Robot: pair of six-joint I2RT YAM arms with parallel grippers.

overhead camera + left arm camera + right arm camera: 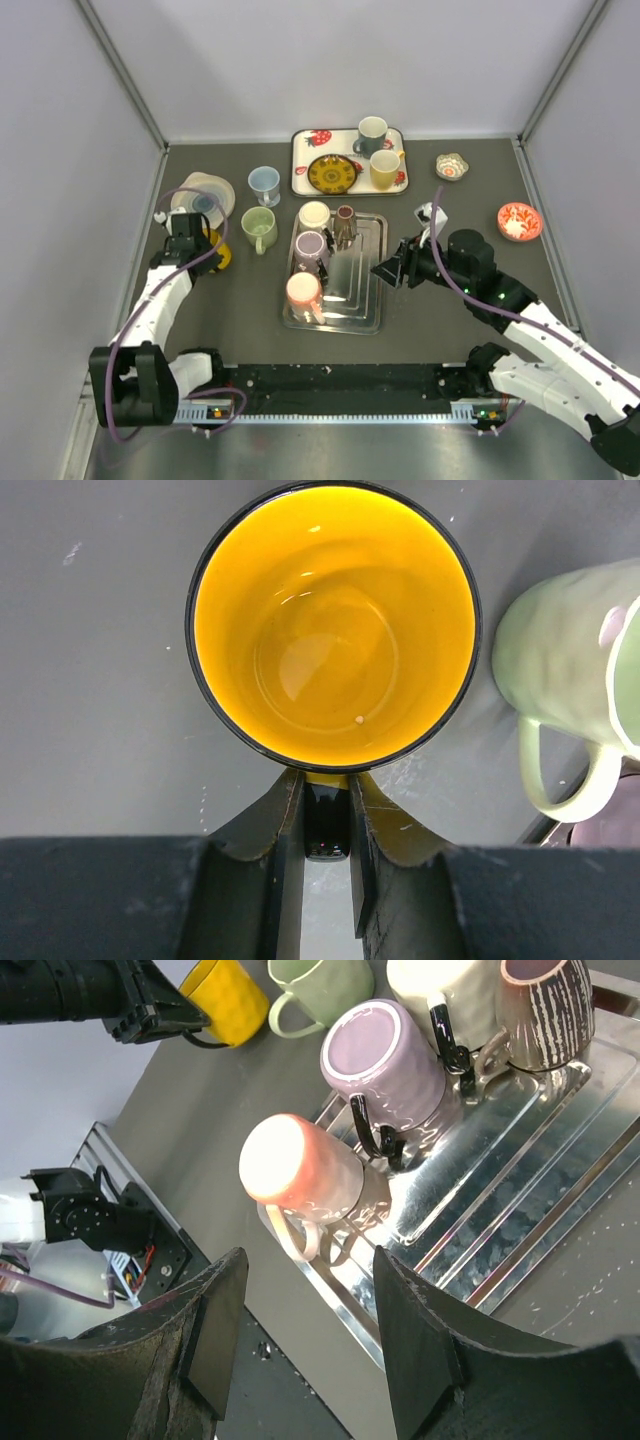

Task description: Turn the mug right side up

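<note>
I will next move my left gripper to the right in the top view, to the tabletop beside the green mug, and let go there, because the inside of the yellow mug faces up.
A yellow mug (335,630) with a dark rim is held upright just above the grey table, its empty inside facing up. My left gripper (327,790) is shut on its black handle (327,825). From above, the mug (219,256) shows only as a yellow edge beside the left gripper (190,243). My right gripper (385,270) hangs open over the right side of the steel tray (365,300), holding nothing. In the right wrist view its open jaws (310,1260) frame an upside-down pink mug (300,1170).
The steel tray also holds an upside-down purple mug (311,245), a cream mug (314,214) and a striped brown mug (345,222). A green mug (259,226) and a blue cup (264,183) stand left of it. A strawberry tray (300,150) sits behind; small bowls (519,221) lie right.
</note>
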